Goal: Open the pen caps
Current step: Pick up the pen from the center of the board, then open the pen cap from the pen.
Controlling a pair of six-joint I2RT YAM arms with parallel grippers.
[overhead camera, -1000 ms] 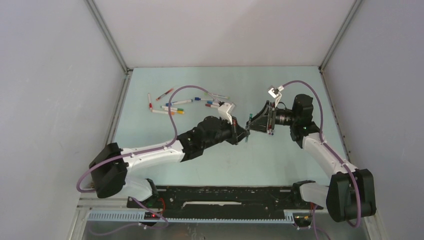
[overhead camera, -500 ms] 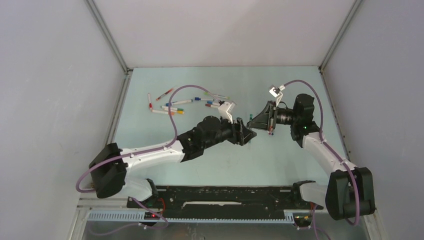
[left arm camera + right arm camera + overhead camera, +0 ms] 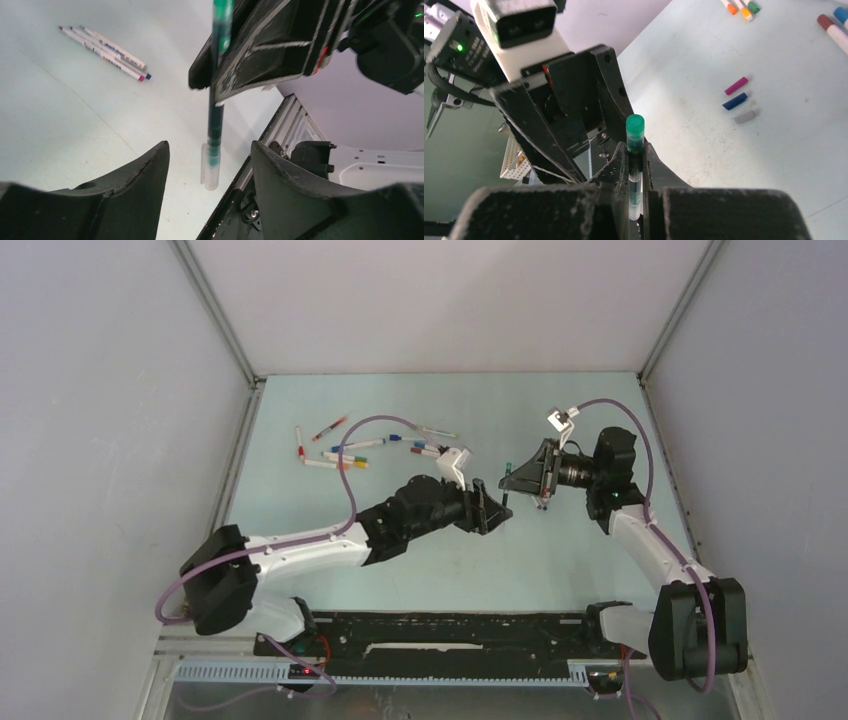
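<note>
The uncapped pens lie lined up to the right in the top view. Next my left gripper needs to close on the clear cap and take it off; only after that will I move my right gripper that way, then down beside them, and release the green pen there.
My right gripper [image 3: 512, 481] [image 3: 636, 150] is shut on a green pen [image 3: 507, 478] [image 3: 635, 131] and holds it above the table. The pen's green end sticks out past the fingertips. Its other end carries a clear cap [image 3: 210, 172]. That end hangs in front of my left gripper [image 3: 492, 508] [image 3: 209, 147], which is open and touches nothing. Several other pens [image 3: 345, 448] [image 3: 107, 50] lie at the far left of the table. Loose pen caps lie on the table: magenta [image 3: 736, 85], blue [image 3: 734, 101] and grey [image 3: 744, 116].
The left arm [image 3: 400, 515] stretches across the middle towards the right one. Grey side walls [image 3: 120, 440] close the table in on both sides. A black rail [image 3: 450, 645] runs along the near edge.
The left gripper has opened, let go of the green pen and stayed about where it was. The right gripper has shut on the pen and carried it slightly up and right.
</note>
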